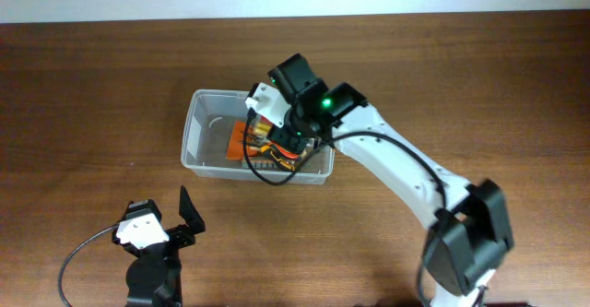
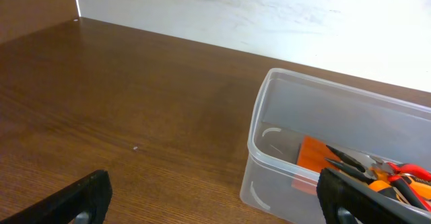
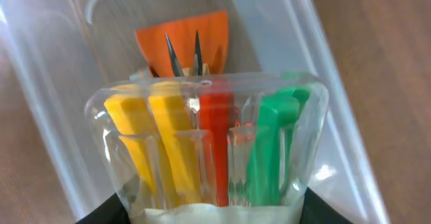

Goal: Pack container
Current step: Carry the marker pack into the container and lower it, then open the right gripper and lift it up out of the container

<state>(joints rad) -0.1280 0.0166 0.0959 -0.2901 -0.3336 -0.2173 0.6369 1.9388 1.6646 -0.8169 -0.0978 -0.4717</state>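
The right gripper lowers the small clear box into the container's end by the pliers' handles next and releases it there, since the open container lies below it.
The clear plastic container (image 1: 205, 150) stands mid-table and holds an orange card (image 1: 241, 137) and pliers with orange-red handles (image 1: 277, 152). It also shows in the left wrist view (image 2: 283, 150) and the right wrist view (image 3: 54, 96). My right gripper (image 1: 281, 123) is over the container's right part, shut on a small clear box of yellow, red and green bits (image 3: 209, 143). The pliers' tips (image 3: 182, 52) lie on the orange card below it. My left gripper (image 2: 215, 200) is open and empty, well above the table in front of the container's left end (image 1: 171, 224).
Brown wooden table (image 1: 92, 95) all round. A white wall edge (image 2: 269, 15) runs along the far side of the table. The right arm (image 1: 406, 173) reaches from the front right across to the container.
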